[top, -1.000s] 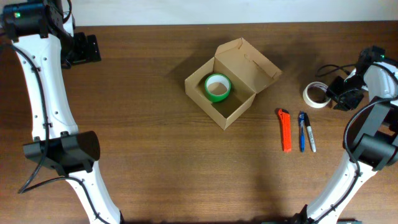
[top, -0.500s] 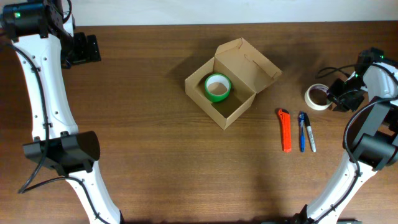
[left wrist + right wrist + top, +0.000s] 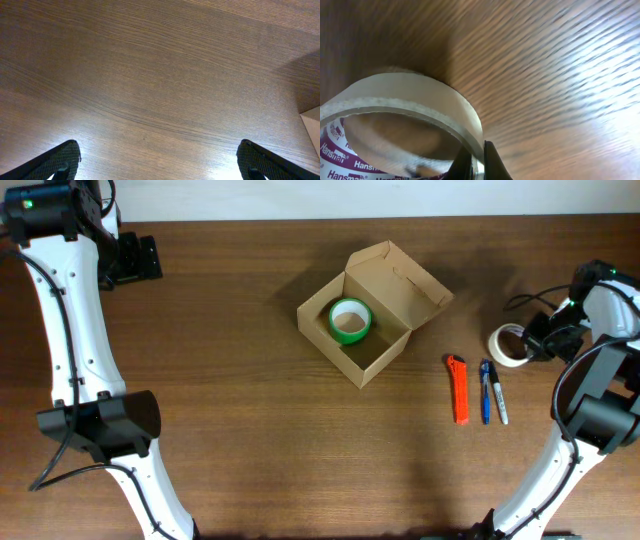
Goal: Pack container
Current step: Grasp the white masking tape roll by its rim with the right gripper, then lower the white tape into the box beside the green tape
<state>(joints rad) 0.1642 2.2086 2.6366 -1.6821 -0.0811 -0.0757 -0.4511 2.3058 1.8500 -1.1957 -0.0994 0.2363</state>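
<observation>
The open box lies left of my right gripper in the overhead view, so I will rise, cross its flap lid, lower onto the green roll [image 3: 350,320] and release.
The container [image 3: 372,313] is a tan-brown cardboard box at the table's middle, its flap lid open toward the back right. A green tape roll [image 3: 350,320] lies inside it. My right gripper [image 3: 535,345] is shut on the wall of a clear tape roll [image 3: 507,346] at the right side of the table; in the right wrist view the fingers [image 3: 477,162] pinch the roll's [image 3: 405,105] rim, one inside and one outside. My left gripper [image 3: 159,162] is open and empty over bare wood at the far back left [image 3: 140,258].
An orange utility knife [image 3: 459,388], a blue pen [image 3: 485,390] and a marker [image 3: 498,396] lie side by side right of the box. A black cable [image 3: 525,292] trails behind the clear roll. The arms' bases stand at the front left and front right.
My right gripper has shifted the clear tape roll slightly toward the front of the table. The left arm, the box and the pens have not moved.
</observation>
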